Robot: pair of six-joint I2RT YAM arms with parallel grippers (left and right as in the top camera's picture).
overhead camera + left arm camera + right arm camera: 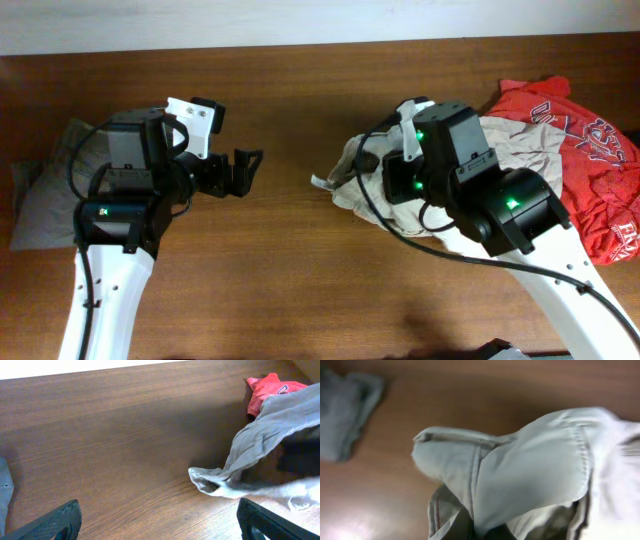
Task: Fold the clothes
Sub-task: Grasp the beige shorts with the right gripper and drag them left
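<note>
My right gripper rises next, moves outward and will let go of the shorts in the air to spread them over the table [377,88] [495,395], since the cloth lies bunched.
The pale beige shorts [345,172] lie bunched at the table's centre right, partly lifted, with one hem hanging toward the wood. They also show in the left wrist view [260,442] and fill the right wrist view [530,465]. My right gripper [388,185] is shut on a fold of the shorts, and its dark fingers [505,532] are mostly hidden by cloth. My left gripper [238,172] is open and empty over bare wood, left of the shorts and apart from them, with its fingertips wide apart [162,527].
A red T-shirt with white lettering [590,165] lies at the far right, partly under the beige cloth, and shows in the left wrist view [267,390]. Darker grey-olive shorts [45,195] lie folded at the far left [345,415]. The wooden table [300,260] spans the view.
</note>
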